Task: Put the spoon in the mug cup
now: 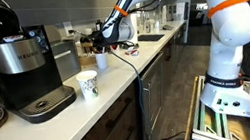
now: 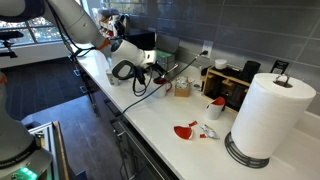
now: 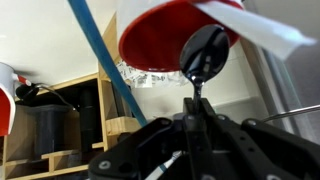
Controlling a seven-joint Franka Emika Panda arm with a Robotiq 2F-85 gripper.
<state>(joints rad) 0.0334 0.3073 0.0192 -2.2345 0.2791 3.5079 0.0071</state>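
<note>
My gripper holds the thin handle and needs to move slightly toward the cup's red opening (image 1: 100,54) (image 3: 162,36) and let go of it there. The spoon bowl is still at the cup's rim.
My gripper (image 3: 195,112) is shut on the thin handle of a dark spoon (image 3: 205,50), whose bowl points away from the fingers. In the wrist view the spoon bowl lies against the rim of a cup (image 3: 165,38) that is white outside and red inside. In an exterior view the gripper (image 1: 110,31) hangs just above a small white mug cup (image 1: 101,61) on the counter. In the other exterior view the gripper (image 2: 150,68) is low over the counter near the wall; the cup, white with red inside, is just below it there.
A patterned paper cup (image 1: 88,84) stands beside a black coffee machine (image 1: 20,66). A paper towel roll (image 2: 266,115), red and white items (image 2: 186,130) and a wooden organizer (image 2: 226,82) sit along the counter. A cable (image 1: 134,74) hangs from the arm.
</note>
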